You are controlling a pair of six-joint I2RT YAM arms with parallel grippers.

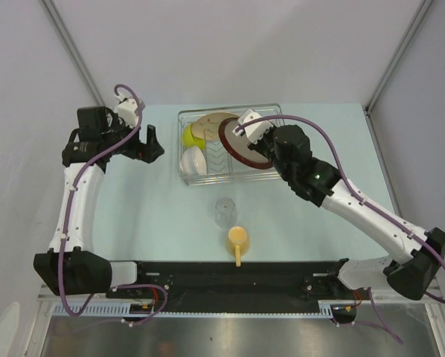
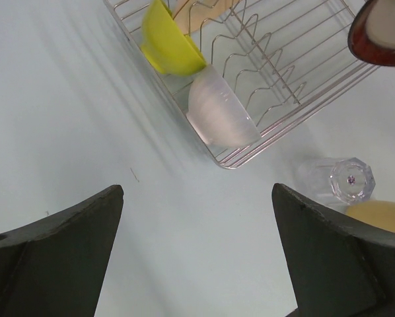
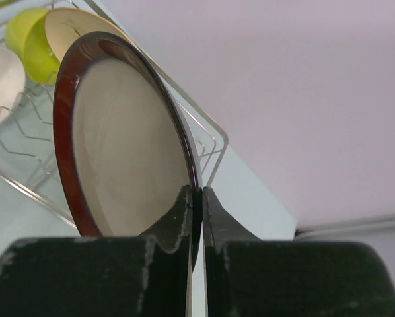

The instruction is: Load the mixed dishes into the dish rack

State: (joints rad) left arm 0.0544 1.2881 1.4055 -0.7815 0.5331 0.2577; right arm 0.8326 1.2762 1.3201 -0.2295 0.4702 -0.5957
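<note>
My right gripper lowers toward the white bowl (image 1: pixel 193 160) next and releases the plate in the rack's empty wires below the gripper, to its left in the top view.
My right gripper (image 1: pixel 258 149) (image 3: pixel 201 197) is shut on the rim of the large plate with the red-brown rim (image 1: pixel 237 146) (image 3: pixel 121 145), holding it on edge over the right half of the silver wire dish rack (image 1: pixel 271 111) (image 3: pixel 212 142). In the rack's left part sit the lime-green bowl (image 1: pixel 188 134) (image 2: pixel 168 43) and the white bowl (image 1: pixel 193 160) (image 2: pixel 220 112). On the table in front of the rack are the clear glass (image 1: pixel 225 210) (image 2: pixel 346 178) and the yellow mug (image 1: pixel 238 239) (image 2: pixel 382 214). My left gripper (image 1: pixel 149 143) (image 2: pixel 197 191) is open and holds nothing, left of the rack.
A plain tan plate (image 1: pixel 210 124) (image 3: pixel 78 26) leans at the rack's back, behind the bowls. Upright wire prongs (image 2: pixel 270 63) fill the rack's middle. Grey walls enclose the table on three sides.
</note>
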